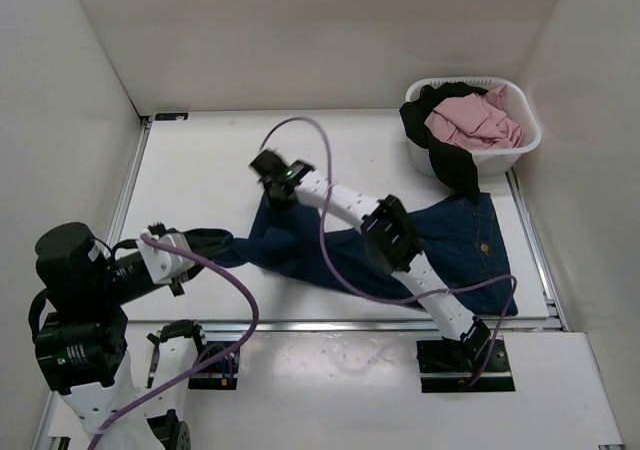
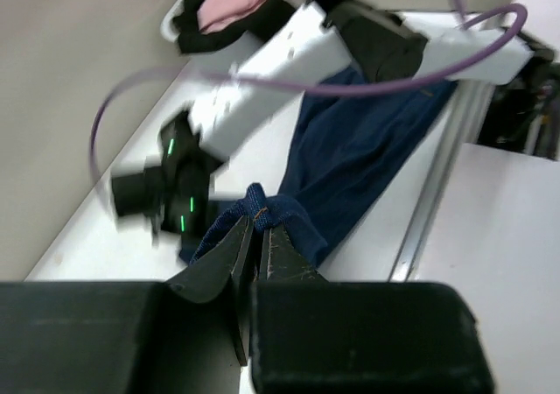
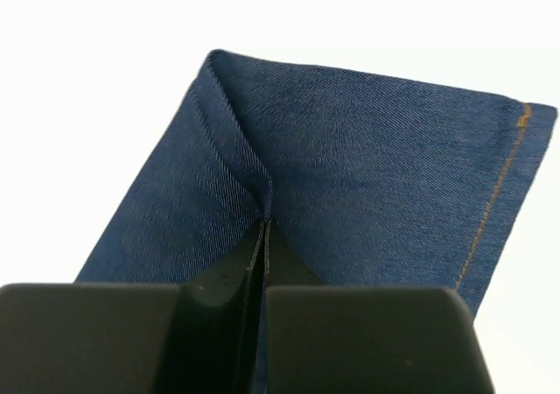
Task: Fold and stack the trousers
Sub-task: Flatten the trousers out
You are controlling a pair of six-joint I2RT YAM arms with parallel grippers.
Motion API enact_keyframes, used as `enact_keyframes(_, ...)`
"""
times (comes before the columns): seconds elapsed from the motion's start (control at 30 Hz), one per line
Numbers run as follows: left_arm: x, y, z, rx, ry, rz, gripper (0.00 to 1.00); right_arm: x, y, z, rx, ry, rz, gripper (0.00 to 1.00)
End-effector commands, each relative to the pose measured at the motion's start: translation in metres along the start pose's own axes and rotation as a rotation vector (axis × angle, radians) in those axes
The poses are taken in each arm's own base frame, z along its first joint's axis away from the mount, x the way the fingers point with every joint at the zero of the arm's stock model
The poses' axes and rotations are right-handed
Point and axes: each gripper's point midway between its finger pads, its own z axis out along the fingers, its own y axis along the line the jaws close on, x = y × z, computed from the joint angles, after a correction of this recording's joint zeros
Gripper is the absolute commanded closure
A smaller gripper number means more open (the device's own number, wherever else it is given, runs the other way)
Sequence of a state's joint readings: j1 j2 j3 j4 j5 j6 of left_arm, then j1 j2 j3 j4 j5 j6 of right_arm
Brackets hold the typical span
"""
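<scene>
Bare tabletop lies below and left of my left gripper in the top view, so next my left gripper should lower toward the side bar and release the trousers' hem.
The dark navy trousers (image 1: 455, 245) lie across the middle and right of the table, waist end at the right, partly folded. My left gripper (image 1: 205, 240) is shut on a hem of the trousers (image 2: 289, 212) at the left. My right gripper (image 1: 272, 183) is shut on a fold of the trousers (image 3: 367, 158) further back near the centre; tan stitching runs down the hem edge in the right wrist view. The right arm lies over the cloth and hides part of it.
A white basket (image 1: 525, 138) stands at the back right with a pink garment (image 1: 468, 120) inside and a black garment (image 1: 445, 155) hanging over its rim. White walls close the table at the back and sides. A metal rail (image 1: 350, 324) runs along the near edge.
</scene>
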State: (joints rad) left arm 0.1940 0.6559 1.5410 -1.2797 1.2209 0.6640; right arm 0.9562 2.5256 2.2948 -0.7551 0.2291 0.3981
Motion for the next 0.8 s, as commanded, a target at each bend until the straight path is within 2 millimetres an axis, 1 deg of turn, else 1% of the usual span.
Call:
enact_keyframes(0.0, -0.002, 0.035, -0.003, -0.115, 0.066, 0.007, 0.86, -0.137, -0.066, -0.060, 0.049, -0.414, 0.325, 1.00)
enact_keyframes(0.03, -0.005, 0.039, -0.004, -0.130, 0.074, -0.014, 0.86, -0.163, -0.077, -0.082, 0.037, -0.497, 0.381, 1.00)
enact_keyframes(0.07, -0.011, 0.041, -0.005, -0.135, 0.068, 0.001, 0.86, -0.185, -0.078, -0.092, 0.008, -0.576, 0.403, 1.00)
enact_keyframes(0.1, -0.008, 0.046, -0.005, -0.145, 0.080, -0.007, 0.86, -0.206, -0.084, -0.112, -0.011, -0.643, 0.425, 1.00)
enact_keyframes(0.13, -0.007, 0.048, -0.005, -0.156, 0.087, -0.007, 0.86, -0.216, -0.078, -0.122, -0.050, -0.674, 0.434, 1.00)
enact_keyframes(0.17, -0.001, 0.051, -0.007, -0.188, 0.106, -0.003, 0.86, -0.222, -0.078, -0.122, -0.075, -0.686, 0.435, 1.00)
enact_keyframes(0.2, 0.009, 0.057, -0.006, -0.201, 0.128, -0.010, 0.86, -0.230, -0.071, -0.129, -0.145, -0.696, 0.410, 0.93)
enact_keyframes(0.23, 0.012, 0.060, -0.008, -0.222, 0.142, 0.017, 0.86, -0.228, -0.065, -0.129, -0.171, -0.685, 0.368, 0.41)
enact_keyframes(0.27, 0.026, 0.067, -0.011, -0.262, 0.183, 0.019, 0.86, -0.227, -0.061, -0.129, -0.192, -0.676, 0.341, 0.15)
enact_keyframes(0.3, 0.036, 0.074, -0.012, -0.282, 0.211, 0.022, 0.86, -0.219, -0.058, -0.125, -0.200, -0.642, 0.310, 0.01)
enact_keyframes(0.33, 0.046, 0.076, -0.015, -0.305, 0.243, 0.032, 0.86, -0.211, -0.056, -0.122, -0.207, -0.605, 0.285, 0.01)
enact_keyframes(0.37, 0.059, 0.089, -0.022, -0.362, 0.305, 0.071, 0.86, -0.207, -0.060, -0.126, -0.214, -0.579, 0.273, 0.01)
enact_keyframes(0.4, 0.075, 0.095, -0.024, -0.390, 0.345, 0.078, 0.86, -0.195, -0.065, -0.143, -0.194, -0.534, 0.257, 0.01)
enact_keyframes(0.43, 0.086, 0.103, -0.027, -0.414, 0.382, 0.087, 0.86, -0.187, -0.073, -0.152, -0.175, -0.501, 0.262, 0.01)
enact_keyframes(0.47, 0.092, 0.107, -0.032, -0.438, 0.412, 0.129, 0.86, -0.178, -0.088, -0.162, -0.128, -0.479, 0.276, 0.01)
enact_keyframes(0.5, 0.111, 0.113, -0.037, -0.471, 0.472, 0.131, 0.86, -0.152, -0.113, -0.186, -0.032, -0.426, 0.310, 0.01)
enact_keyframes(0.53, 0.117, 0.119, -0.040, -0.491, 0.490, 0.165, 0.86, -0.136, -0.128, -0.197, 0.011, -0.395, 0.340, 0.01)
enact_keyframes(0.57, 0.127, 0.126, -0.045, -0.517, 0.535, 0.198, 0.86, -0.129, -0.149, -0.247, 0.027, -0.439, 0.419, 0.01)
enact_keyframes(0.6, 0.149, 0.127, -0.045, -0.513, 0.574, 0.182, 0.86, -0.080, -0.166, -0.232, 0.094, -0.312, 0.454, 0.01)
enact_keyframes(0.63, 0.152, 0.134, -0.047, -0.543, 0.579, 0.217, 0.86, -0.058, -0.192, -0.243, 0.156, -0.297, 0.520, 0.01)
enact_keyframes(0.67, 0.163, 0.140, -0.051, -0.563, 0.621, 0.231, 0.86, -0.041, -0.201, -0.285, 0.156, -0.355, 0.607, 0.01)
enact_keyframes(0.7, 0.181, 0.140, -0.051, -0.561, 0.651, 0.222, 0.86, -0.016, -0.212, -0.291, 0.184, -0.338, 0.657, 0.01)
enact_keyframes(0.73, 0.188, 0.144, -0.053, -0.574, 0.671, 0.230, 0.86, 0.045, -0.231, -0.269, 0.270, -0.215, 0.710, 0.01)
enact_keyframes(0.77, 0.189, 0.154, -0.054, -0.611, 0.670, 0.255, 0.86, 0.068, -0.238, -0.297, 0.276, -0.274, 0.818, 0.01)
